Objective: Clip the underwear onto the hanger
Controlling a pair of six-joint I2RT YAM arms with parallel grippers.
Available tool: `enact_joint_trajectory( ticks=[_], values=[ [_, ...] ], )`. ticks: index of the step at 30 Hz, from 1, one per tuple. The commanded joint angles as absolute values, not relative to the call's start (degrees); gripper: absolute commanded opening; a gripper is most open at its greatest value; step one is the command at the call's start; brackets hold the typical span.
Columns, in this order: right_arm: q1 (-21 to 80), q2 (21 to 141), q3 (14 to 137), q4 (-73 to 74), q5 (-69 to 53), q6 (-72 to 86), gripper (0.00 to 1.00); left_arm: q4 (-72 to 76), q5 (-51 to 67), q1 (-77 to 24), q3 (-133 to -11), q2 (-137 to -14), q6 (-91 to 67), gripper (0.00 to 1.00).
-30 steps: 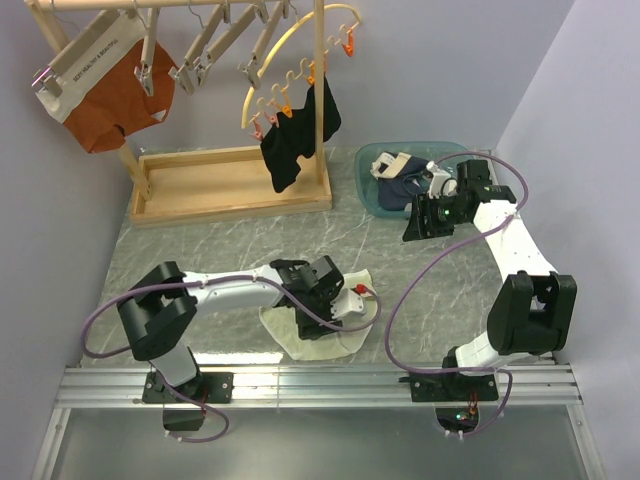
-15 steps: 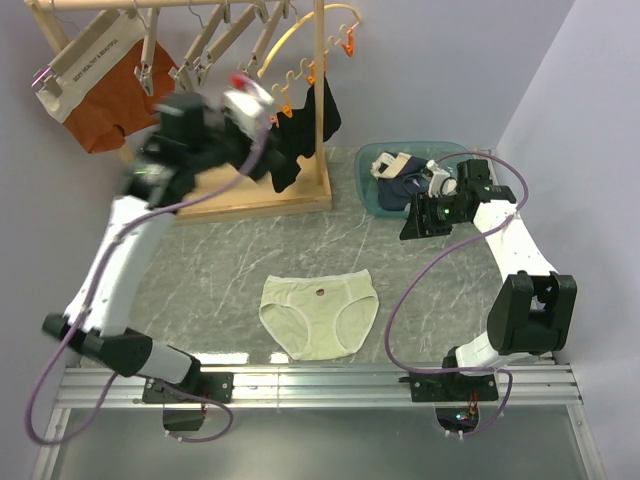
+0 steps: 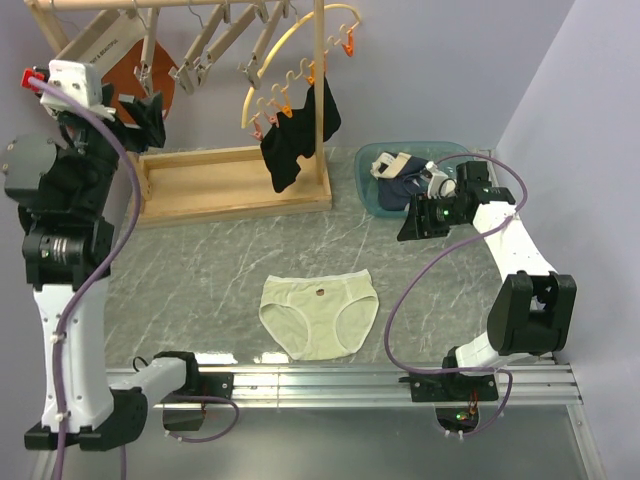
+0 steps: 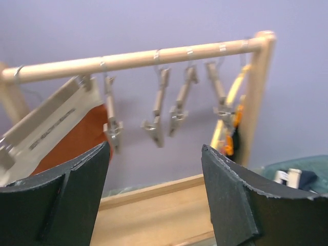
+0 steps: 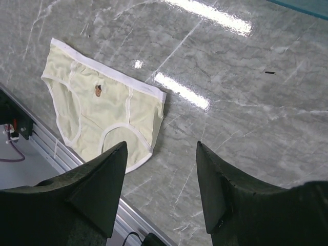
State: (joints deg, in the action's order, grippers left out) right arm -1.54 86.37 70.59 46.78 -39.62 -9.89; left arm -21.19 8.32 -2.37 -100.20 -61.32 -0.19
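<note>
The hanger beside the rust-orange briefs is bare, so I need to move my left gripper down and outward next and close it on the clip at that hanger's near end.
The pale cream-yellow underwear (image 3: pixel 320 315) lies spread flat on the marble table near the front edge, and it also shows in the right wrist view (image 5: pixel 97 118). Several light-wood bar hangers (image 3: pixel 205 45) hang from the rack's rod; in the left wrist view one of them (image 4: pixel 159 110) hangs ahead of the fingers. My left gripper (image 3: pixel 142 110) is raised high at the rack's left end, open and empty (image 4: pixel 155 148), apart from the hangers. My right gripper (image 3: pixel 412 222) hovers open and empty over the table (image 5: pixel 161 146), to the right of the underwear.
Rust-orange briefs (image 4: pixel 66 143) hang on the leftmost hanger. A curved yellow hoop (image 3: pixel 290 40) with orange pegs holds a black garment (image 3: pixel 295 140). The rack stands in a wooden base tray (image 3: pixel 230 185). A teal basin (image 3: pixel 372 160) of clothes sits behind the right gripper.
My left arm has lifted off the underwear, swung up to the rack and then left along it. The underwear now lies flat and uncovered. My right arm has barely moved.
</note>
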Motion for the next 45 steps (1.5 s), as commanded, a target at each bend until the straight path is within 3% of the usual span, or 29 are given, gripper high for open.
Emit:
enact_joint_trajectory(
  ticks=[1,8,28,31,34,41,45],
  values=[
    [-1.84,84.38,70.75,46.06,-41.31,-9.67,0.63,-21.35,2.55,-0.1,-100.8,-65.65,-2.55,0.78],
    [-1.76,83.06,68.21,45.35,-41.49,-9.75,0.63,-21.01,8.35,7.12,-100.46,-72.58,-6.24,0.79],
    [-1.76,83.49,68.12,45.7,-40.78,-10.11,0.62,-8.44,11.25,8.09,-101.16,-84.19,-7.82,0.74],
    [-1.76,83.67,68.2,45.53,-40.87,-9.93,0.62,-6.95,11.25,8.09,-101.25,-84.99,-8.61,0.66],
    [-1.84,83.58,67.94,45.44,-40.78,-10.02,0.62,-4.58,11.69,8.09,-100.02,-84.64,-9.49,0.51],
    [-1.85,84.02,67.59,45.26,-41.04,-10.02,0.61,-3.96,11.51,8.09,-101.16,-84.73,-8.79,0.09],
    [-1.85,84.55,67.94,45.35,-41.66,-9.84,0.61,-2.9,11.69,8.09,-101.07,-84.2,-8.52,0.0]
  ],
)
